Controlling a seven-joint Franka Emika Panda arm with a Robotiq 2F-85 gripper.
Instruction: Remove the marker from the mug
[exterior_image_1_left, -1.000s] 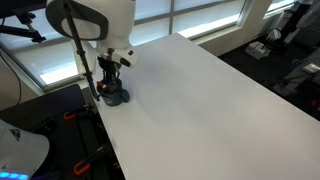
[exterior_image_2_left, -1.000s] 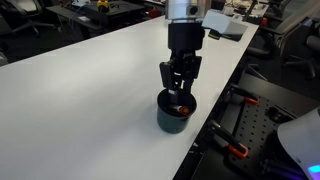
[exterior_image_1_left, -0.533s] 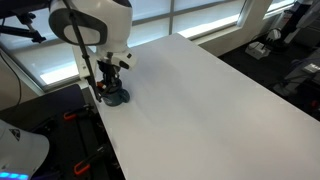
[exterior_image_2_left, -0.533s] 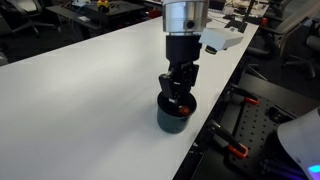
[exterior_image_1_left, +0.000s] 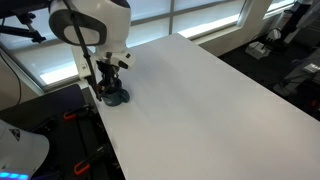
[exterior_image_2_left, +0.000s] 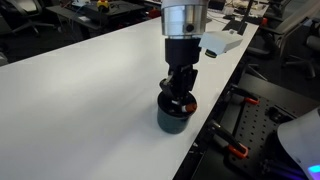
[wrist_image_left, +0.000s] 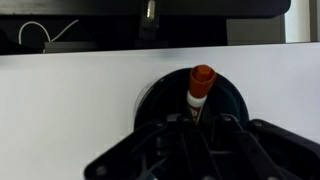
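My gripper lifts above the mug's rim (wrist_image_left: 150, 96) next, as the marker stands inside. It then moves to the left in the wrist view and lowers to release on bare tabletop.
The dark blue-grey mug (exterior_image_2_left: 174, 119) stands near the edge of the white table, and also shows in the other exterior view (exterior_image_1_left: 114, 98). The marker (wrist_image_left: 201, 82) stands inside it, its orange-red end up, leaning on the mug's rim (wrist_image_left: 150, 96). My gripper (exterior_image_2_left: 180, 94) points straight down into the mug's mouth, with its fingers drawn in around the marker's white body (wrist_image_left: 199, 125). The lower part of the marker is hidden by the fingers. In an exterior view the gripper (exterior_image_1_left: 108, 87) covers part of the mug.
The white table (exterior_image_2_left: 80, 90) stretches far away from the mug. Its edge (exterior_image_2_left: 205, 125) runs right beside the mug, with a black frame and orange clamps (exterior_image_2_left: 235, 150) below. Office desks and clutter stand beyond.
The gripper's fingers, spread apart over the mug a second ago, have closed in around the marker. The arm has moved down a little, and the mug has stayed in place.
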